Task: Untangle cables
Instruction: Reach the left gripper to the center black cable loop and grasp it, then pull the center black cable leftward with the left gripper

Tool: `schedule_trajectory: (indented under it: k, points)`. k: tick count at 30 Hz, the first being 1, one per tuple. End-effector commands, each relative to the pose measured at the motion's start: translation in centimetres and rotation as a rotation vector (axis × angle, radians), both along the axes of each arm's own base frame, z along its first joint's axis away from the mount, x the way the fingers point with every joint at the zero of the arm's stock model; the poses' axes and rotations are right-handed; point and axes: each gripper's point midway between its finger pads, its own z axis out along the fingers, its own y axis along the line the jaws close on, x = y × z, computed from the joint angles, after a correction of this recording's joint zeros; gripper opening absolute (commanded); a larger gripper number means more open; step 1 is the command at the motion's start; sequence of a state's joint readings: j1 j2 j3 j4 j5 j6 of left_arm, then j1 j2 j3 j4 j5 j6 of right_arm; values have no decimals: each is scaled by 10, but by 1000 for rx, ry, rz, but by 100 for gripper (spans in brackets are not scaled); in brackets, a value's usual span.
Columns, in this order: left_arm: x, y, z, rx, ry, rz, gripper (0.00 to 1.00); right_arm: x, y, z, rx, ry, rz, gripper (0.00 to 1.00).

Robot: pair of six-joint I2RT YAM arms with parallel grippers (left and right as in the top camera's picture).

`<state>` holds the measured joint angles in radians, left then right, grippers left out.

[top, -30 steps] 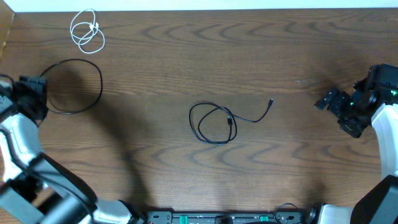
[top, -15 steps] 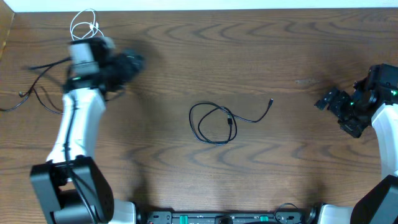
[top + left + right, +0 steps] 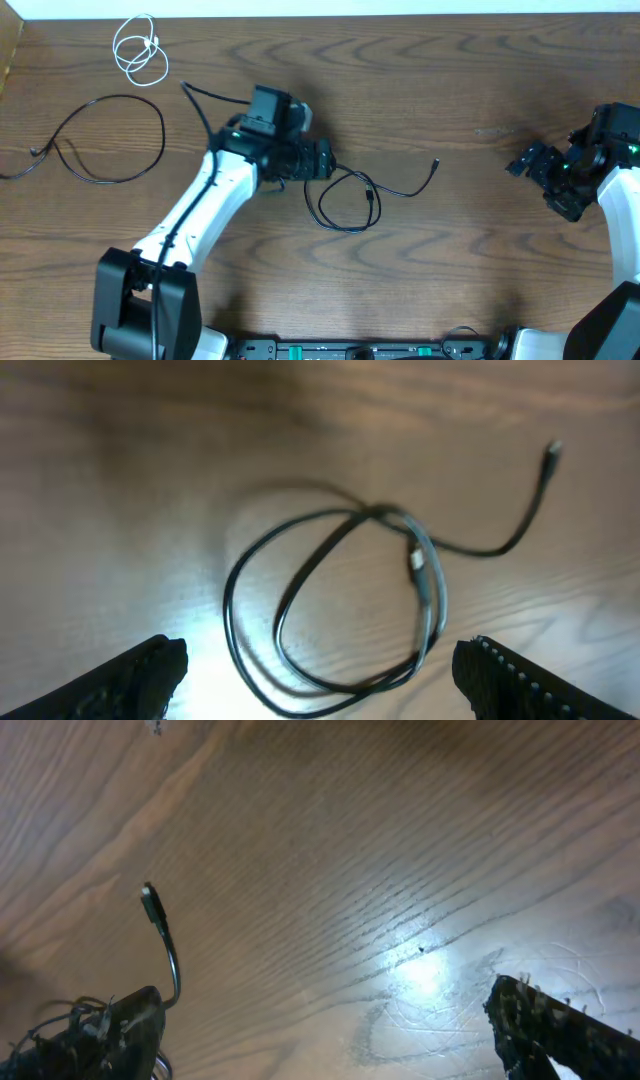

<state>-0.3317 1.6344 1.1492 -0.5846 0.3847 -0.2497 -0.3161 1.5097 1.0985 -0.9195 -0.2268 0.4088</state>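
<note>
My left gripper moves down to the loop's outer strand (image 3: pixel 306 197) (image 3: pixel 229 596) next, on the side facing the spread black cable. There it runs apart from the loop's inner strand.
Three cables lie apart on the wooden table. The white cable (image 3: pixel 140 50) is coiled at the far left corner. One black cable (image 3: pixel 163 140) lies spread at the left, its tail running toward the table's left edge. The other black cable (image 3: pixel 371 197) forms a double loop in the middle, with one plug end stretched out to the right. My left gripper (image 3: pixel 326 160) hovers open just left of and above that loop. In the left wrist view the loop (image 3: pixel 420 560) sits ahead of my left gripper (image 3: pixel 322 670), untouched. My right gripper (image 3: pixel 528 160) stands open at the far right, and in its own view (image 3: pixel 325 1010) the plug end (image 3: pixel 152 905) shows.
My left arm's own thicker black lead (image 3: pixel 200 95) arcs above the table behind the wrist. A raised wooden edge (image 3: pixel 8 60) borders the table at the left. The arms' base rail (image 3: pixel 350 350) runs along the front edge.
My left arm has swung from the far left edge across to the middle black cable, its jaws widening. The left black cable now lies loose with its tail spread out. The right arm is unmoved.
</note>
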Motion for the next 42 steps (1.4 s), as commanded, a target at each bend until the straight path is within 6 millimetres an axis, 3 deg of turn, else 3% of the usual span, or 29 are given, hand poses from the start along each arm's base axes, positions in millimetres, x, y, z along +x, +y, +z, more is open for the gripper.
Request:
schedule_trajectory:
  k: [1, 6, 11, 18, 21, 24, 26, 30, 33, 35, 38, 41, 42]
  points:
    - [-13, 5, -25, 129, 3, -29, 90, 1, -3, 4, -17, -14, 7, 99]
    - [-15, 15, -37, 200, -8, -15, 81, 1, -3, 4, -17, -14, 7, 99]
    - [-19, 15, -48, 202, 4, -24, 81, 1, -3, 4, -17, -14, 6, 99]
    - [-29, 9, -84, 235, 95, -57, 80, 1, -3, 4, -17, -14, 7, 99]
    - [-23, 7, -81, 224, 66, -54, 66, 1, -3, 4, -17, -14, 7, 99]
    - [-17, 5, -75, 220, 41, -50, 42, 1, -3, 4, -17, -14, 7, 99]
    - [-15, 4, -71, 216, 31, -48, 32, 1, -3, 4, -17, -14, 7, 99]
    - [-16, 5, -71, 217, 33, -49, 27, 1, -3, 4, -17, -14, 7, 99]
    - [-18, 5, -71, 219, 39, -49, 19, 1, -3, 4, -17, -14, 7, 99]
    - [-17, 5, -71, 219, 38, -49, 8, 1, -3, 4, -17, -14, 7, 99]
    - [-16, 6, -68, 218, 30, -43, 8, 1, -3, 4, -17, -14, 7, 99]
    - [-10, 11, -52, 196, 12, 11, 7, 1, -3, 4, -17, -14, 7, 99]
    - [-4, 15, -38, 180, -21, 33, 7, 1, -3, 4, -17, -14, 7, 99]
